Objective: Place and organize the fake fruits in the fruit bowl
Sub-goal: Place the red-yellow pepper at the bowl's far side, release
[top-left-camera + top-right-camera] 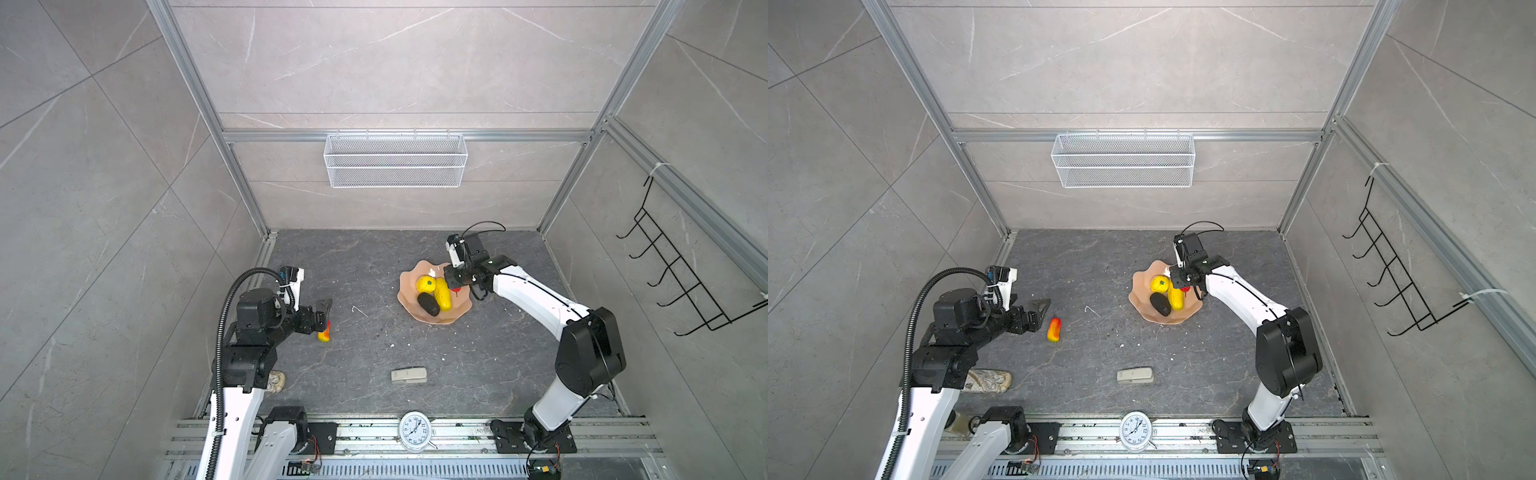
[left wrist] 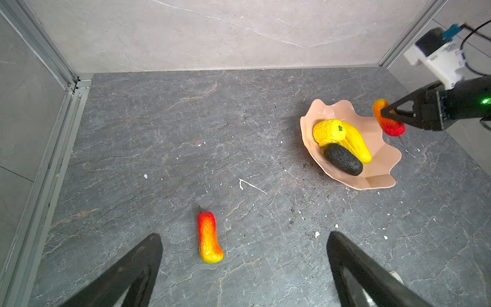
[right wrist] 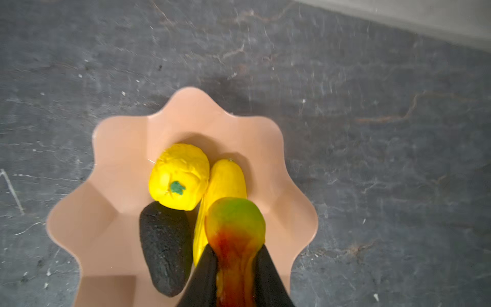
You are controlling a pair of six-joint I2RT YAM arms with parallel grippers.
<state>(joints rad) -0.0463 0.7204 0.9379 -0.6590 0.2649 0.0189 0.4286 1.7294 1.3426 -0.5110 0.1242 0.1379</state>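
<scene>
The mango shape in my right gripper goes down into the free gap beside the long yellow fruit next. It is released there, as the bowl's bare bottom lies below.
The salmon-pink fruit bowl (image 1: 451, 316) (image 1: 1142, 297) (image 2: 382, 170) (image 3: 119, 164) holds a round yellow fruit (image 1: 425, 284) (image 3: 179, 176), a long yellow one (image 1: 443, 295) (image 3: 228, 178) and a blackish oval (image 1: 429, 304) (image 3: 164, 247). My right gripper (image 2: 384, 113) (image 3: 235, 249) hangs over the bowl's right side, shut on a red-orange mango shape (image 2: 393, 129) (image 3: 235, 226). A second mango shape (image 1: 324, 333) (image 1: 1054, 329) (image 2: 208, 239) lies on the table at the left. My left gripper (image 1: 324, 311) (image 2: 244, 239) hovers open just by it, touching nothing.
A grey-beige block (image 1: 409, 375) lies near the table's front. A beige stone-like lump (image 1: 988, 381) sits by the left arm's base. A white clock (image 1: 414, 430) rests on the front rail. A white mesh basket (image 1: 395, 160) hangs on the back wall, a black wire rack (image 1: 681, 282) at right.
</scene>
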